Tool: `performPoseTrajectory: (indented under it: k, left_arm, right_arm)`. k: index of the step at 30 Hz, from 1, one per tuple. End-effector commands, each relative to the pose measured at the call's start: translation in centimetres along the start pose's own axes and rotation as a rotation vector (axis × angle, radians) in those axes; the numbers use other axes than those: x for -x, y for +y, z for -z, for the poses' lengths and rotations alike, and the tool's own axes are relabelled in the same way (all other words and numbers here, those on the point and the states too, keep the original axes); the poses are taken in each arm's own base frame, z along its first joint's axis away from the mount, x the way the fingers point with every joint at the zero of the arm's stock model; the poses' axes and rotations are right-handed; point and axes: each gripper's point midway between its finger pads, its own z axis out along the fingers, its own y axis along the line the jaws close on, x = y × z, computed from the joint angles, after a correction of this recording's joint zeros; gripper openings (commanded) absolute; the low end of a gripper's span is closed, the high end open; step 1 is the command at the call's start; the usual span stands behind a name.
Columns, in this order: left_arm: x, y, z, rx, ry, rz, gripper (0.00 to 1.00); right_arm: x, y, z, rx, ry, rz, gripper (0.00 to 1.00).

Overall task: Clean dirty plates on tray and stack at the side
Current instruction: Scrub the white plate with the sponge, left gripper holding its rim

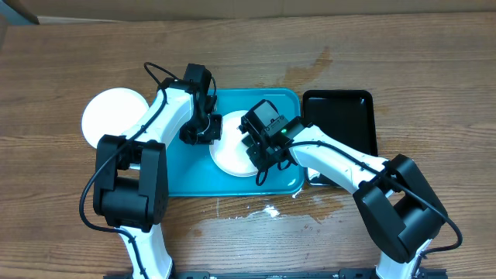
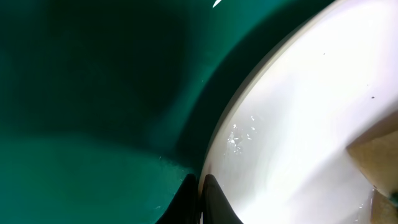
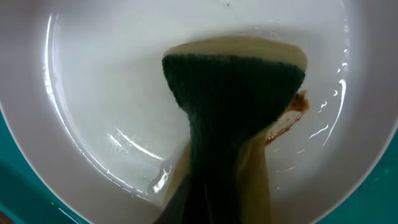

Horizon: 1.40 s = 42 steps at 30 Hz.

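Note:
The right gripper wipes the smear (image 3: 298, 102) next. Then it lifts across to the right in the overhead view and releases the sponge from above, so that it drops into the black tray.
On the turquoise tray (image 1: 186, 180) lies a white plate (image 1: 229, 157). My left gripper (image 1: 203, 133) is shut on its left rim; in the left wrist view the two fingers (image 2: 200, 190) pinch the plate (image 2: 298, 118) edge above the tray (image 2: 93, 124). My right gripper (image 1: 260, 153) is over the plate's middle, shut on a sponge (image 3: 236, 93) with a dark green face and yellow body, pressed into the plate (image 3: 112, 74). A red-brown smear (image 3: 298, 102) shows by the sponge's right edge. The right gripper (image 3: 217, 193) fingers show in front of the squeezed sponge.
A second white plate (image 1: 115, 116) rests on the wooden table left of the tray. A glossy black tray (image 1: 337, 116) sits right of the turquoise one. White drops (image 1: 267, 211) lie on the table in front of the tray.

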Motion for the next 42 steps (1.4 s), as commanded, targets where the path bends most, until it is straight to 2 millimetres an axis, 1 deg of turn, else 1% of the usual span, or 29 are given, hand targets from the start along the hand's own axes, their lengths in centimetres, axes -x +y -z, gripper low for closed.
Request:
performPoseTrajectory:
  k: [1, 5, 10, 12, 18, 23, 32, 35, 42]
  left_arm:
    - [0.7, -0.4, 1.2, -0.006, -0.039, -0.015, 0.04]
    - [0.7, -0.4, 1.2, -0.006, -0.039, -0.007, 0.04]
    - [0.7, -0.4, 1.2, -0.005, -0.038, -0.007, 0.04]
    - [0.7, -0.3, 1.2, -0.005, -0.038, -0.007, 0.04]
    - [0.2, 0.0, 0.4, 0.008, -0.009, -0.003, 0.04]
    - [-0.2, 0.4, -0.6, 0.025, 0.02, -0.002, 0.04]
    - [-0.2, 1.6, -0.7, 0.092, 0.023, -0.011, 0.04]
    - [-0.2, 1.6, -0.7, 0.094, 0.023, -0.019, 0.04]
    - [-0.3, 1.7, -0.7, 0.095, 0.027, -0.042, 0.04]
  right_arm:
    - [-1.1, 0.4, -0.7, 0.02, 0.045, 0.002, 0.04]
    - [-1.3, 0.2, -1.2, 0.011, 0.054, 0.017, 0.04]
    - [-2.1, -0.2, -3.4, 0.002, 0.093, 0.015, 0.04]
    - [-2.4, -0.6, -3.9, -0.018, 0.106, 0.014, 0.04]
    - [-1.4, -3.6, -3.3, -0.186, 0.068, -0.035, 0.04]
    - [-1.3, -3.6, -3.3, -0.188, 0.064, -0.035, 0.04]
    - [1.4, -5.0, -3.1, -0.269, -0.05, -0.035, 0.04]
    - [1.9, -5.1, -3.2, -0.271, -0.073, -0.036, 0.04]
    - [3.4, -5.9, -2.9, -0.295, -0.134, -0.049, 0.04]
